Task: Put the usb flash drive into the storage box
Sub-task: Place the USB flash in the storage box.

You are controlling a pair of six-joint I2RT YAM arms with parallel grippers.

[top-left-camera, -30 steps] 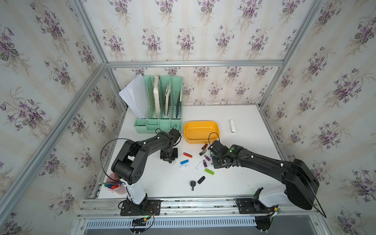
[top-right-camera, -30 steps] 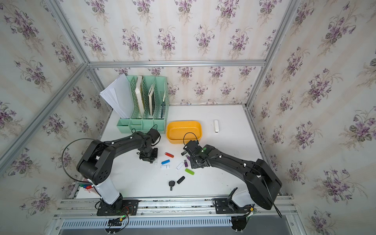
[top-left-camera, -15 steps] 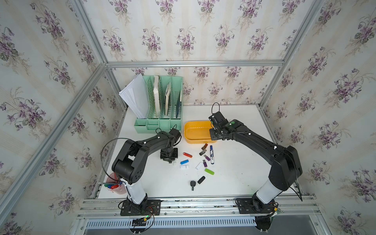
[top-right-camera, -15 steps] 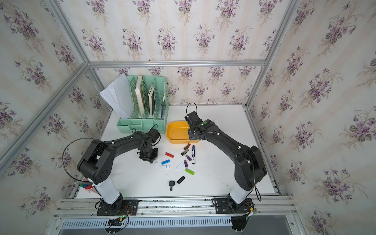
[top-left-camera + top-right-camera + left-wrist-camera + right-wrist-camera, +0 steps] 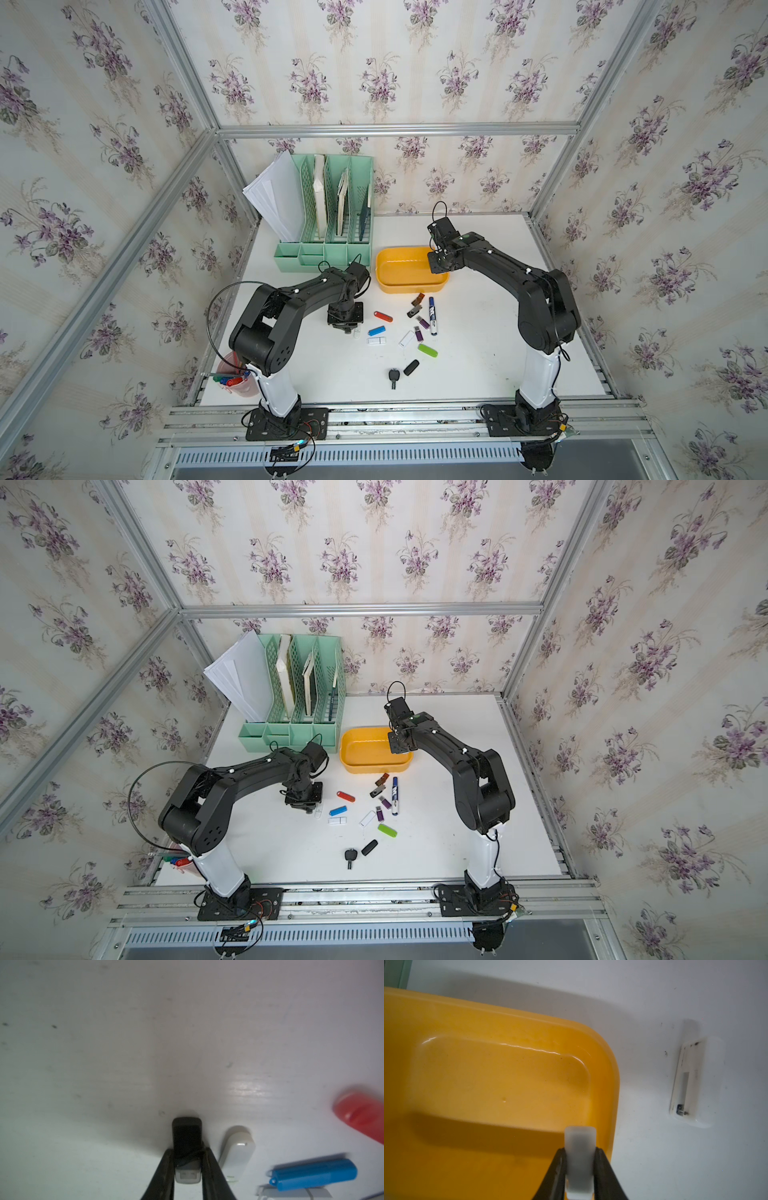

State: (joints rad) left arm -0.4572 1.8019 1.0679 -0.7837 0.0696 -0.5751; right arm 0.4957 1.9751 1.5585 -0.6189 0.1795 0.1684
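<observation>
Next, my right gripper shifts from the rim of the box's close end toward the middle, lowers in and releases the white drive [image 5: 580,1138], since the box's bare bottom lies below it.
The yellow-orange storage box [image 5: 399,286] [image 5: 365,769] sits at mid-table with nothing inside. In the right wrist view my right gripper [image 5: 580,1159] is shut on a frosted white usb flash drive [image 5: 580,1138], held just above the box's right end near its rim [image 5: 610,1076]; both top views show that gripper [image 5: 439,266] [image 5: 400,746] over this end. My left gripper [image 5: 188,1155] [image 5: 345,328] is down at the table, shut on a black usb flash drive [image 5: 187,1136] with a silver plug. Several more flash drives lie loose in front of the box.
Red [image 5: 382,316], blue [image 5: 376,331], white [image 5: 376,341] and green [image 5: 427,350] drives, a blue marker [image 5: 432,316] and a car key [image 5: 393,377] lie mid-table. A mint-green file organizer [image 5: 328,216] stands back left. A white device [image 5: 691,1082] lies right of the box. A pen cup [image 5: 232,374] stands front left.
My right arm has lifted from the cluster of drives and swung back to the storage box's right end, carrying the frosted drive. The left arm has stayed where it was.
</observation>
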